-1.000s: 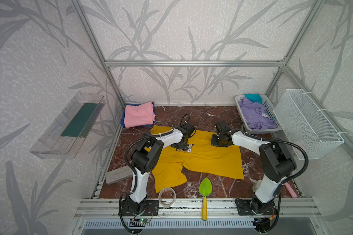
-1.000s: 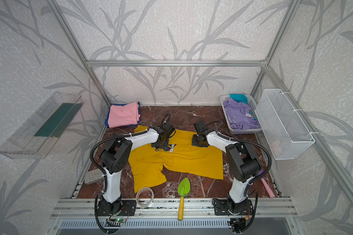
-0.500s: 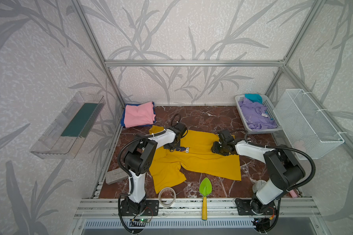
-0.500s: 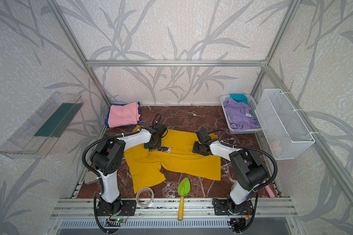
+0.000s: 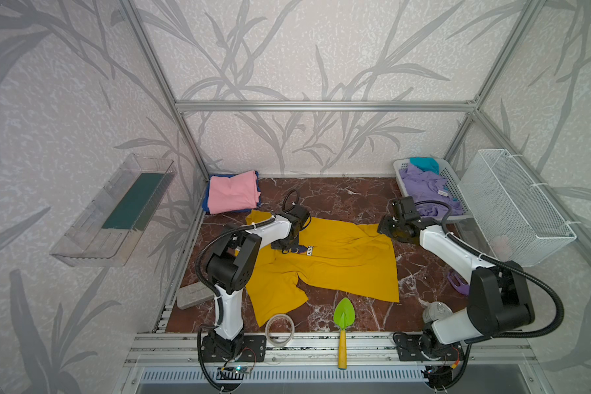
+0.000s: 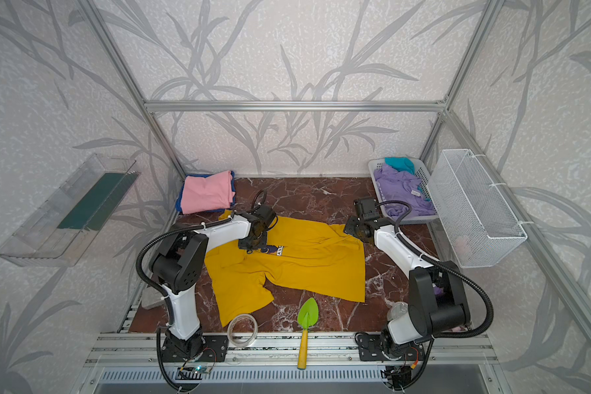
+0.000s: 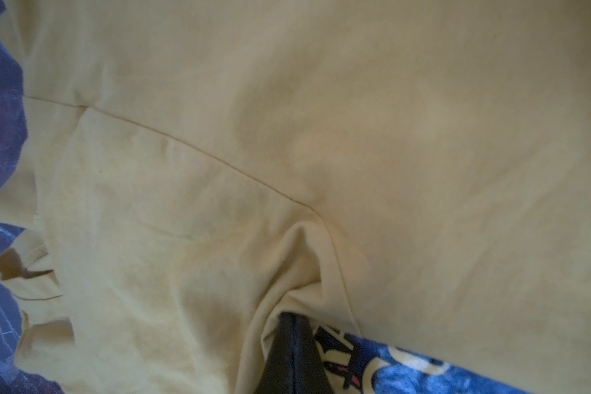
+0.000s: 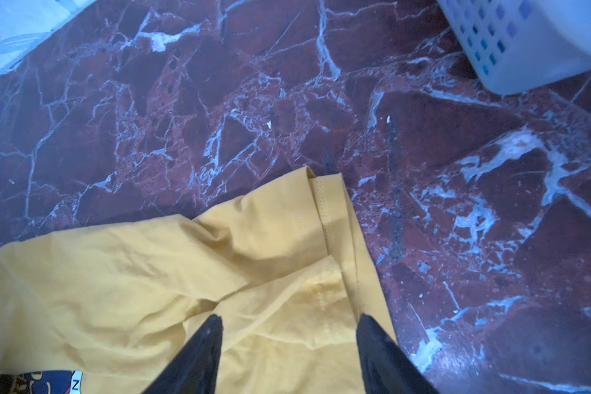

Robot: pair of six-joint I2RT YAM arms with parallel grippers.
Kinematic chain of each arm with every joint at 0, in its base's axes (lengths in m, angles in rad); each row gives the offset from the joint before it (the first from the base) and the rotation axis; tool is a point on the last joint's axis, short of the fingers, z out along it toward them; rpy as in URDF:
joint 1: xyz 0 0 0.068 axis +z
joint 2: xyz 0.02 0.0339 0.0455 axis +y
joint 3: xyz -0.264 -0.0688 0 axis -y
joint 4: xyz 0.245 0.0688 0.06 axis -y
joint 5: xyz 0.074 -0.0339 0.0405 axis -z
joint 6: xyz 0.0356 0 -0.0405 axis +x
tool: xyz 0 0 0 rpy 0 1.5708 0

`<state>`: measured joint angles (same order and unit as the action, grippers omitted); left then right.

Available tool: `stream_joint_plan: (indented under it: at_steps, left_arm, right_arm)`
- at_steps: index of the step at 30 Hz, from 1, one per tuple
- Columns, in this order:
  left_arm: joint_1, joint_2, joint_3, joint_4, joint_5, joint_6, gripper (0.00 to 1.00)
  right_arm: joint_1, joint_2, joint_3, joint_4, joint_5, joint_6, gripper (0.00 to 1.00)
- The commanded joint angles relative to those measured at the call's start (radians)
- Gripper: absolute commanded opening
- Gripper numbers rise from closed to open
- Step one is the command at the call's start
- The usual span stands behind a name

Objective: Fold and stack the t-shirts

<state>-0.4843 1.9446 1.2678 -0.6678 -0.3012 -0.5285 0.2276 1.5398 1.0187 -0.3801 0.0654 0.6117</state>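
Observation:
My right gripper comes down next onto the bunched fold (image 5: 375, 239) (image 8: 292, 307) and closes its spread fingers there, since that loose cloth lies just below, between my fingers.
A mustard-yellow t-shirt (image 5: 338, 266) (image 6: 307, 266) lies spread on the marble floor, its dark blue print partly showing. My left gripper (image 5: 285, 247) (image 6: 253, 245) (image 7: 292, 319) is shut on a pinch of the yellow cloth (image 7: 219, 170) beside the print. My right gripper (image 5: 384, 228) (image 6: 350, 228) (image 8: 289, 318) is open just above the shirt's far right corner (image 8: 321, 211), with loose cloth lying between its fingers. A folded pink t-shirt (image 5: 232, 196) rests on a blue one (image 5: 205, 204) at the back left. Lavender (image 5: 423, 186) and teal (image 5: 423, 163) t-shirts lie in the white basket (image 5: 452, 182).
A wire basket (image 5: 512, 204) hangs on the right wall and a clear tray (image 5: 116, 211) on the left. Along the front edge are a tape roll (image 5: 279, 329), a green trowel (image 5: 343, 317) and a grey block (image 5: 193, 295). A purple item (image 5: 458, 281) lies by the right arm.
My right gripper has opened, let go of the shirt's edge and drawn back toward the right. My left gripper has pulled its pinch of cloth a little to the left.

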Motion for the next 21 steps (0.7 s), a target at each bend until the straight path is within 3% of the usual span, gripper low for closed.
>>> stream_joint_plan:
  at_steps: [1, 5, 7, 8, 10, 12, 21]
  left_arm:
    - [-0.002, -0.025, -0.006, -0.021, -0.008, -0.018, 0.00]
    - [-0.002, -0.019, -0.001, -0.023, -0.008, -0.017, 0.00]
    - [-0.002, -0.015, 0.003, -0.024, -0.005, -0.017, 0.00]
    - [-0.001, -0.013, 0.006, -0.026, -0.004, -0.018, 0.00]
    - [-0.002, -0.008, 0.014, -0.030, -0.003, -0.018, 0.00]
    - [-0.001, -0.005, 0.030, -0.035, -0.003, -0.017, 0.00]
    - [0.006, -0.008, 0.122, -0.065, -0.002, -0.011, 0.00]
  right_arm:
    - [-0.024, 0.082, 0.036, -0.025, -0.050, 0.008, 0.65]
    - [-0.036, 0.197, 0.085, -0.013, -0.122, 0.025, 0.63]
    - [-0.036, 0.230, 0.091, 0.014, -0.148, 0.062, 0.58]
    - [-0.036, 0.243, 0.098, 0.023, -0.162, 0.066, 0.47]
    - [-0.039, 0.265, 0.117, 0.033, -0.184, 0.075, 0.15]
    - [-0.044, 0.273, 0.144, 0.038, -0.192, 0.079, 0.00]
    - [-0.068, 0.282, 0.387, -0.058, -0.140, 0.034, 0.00]
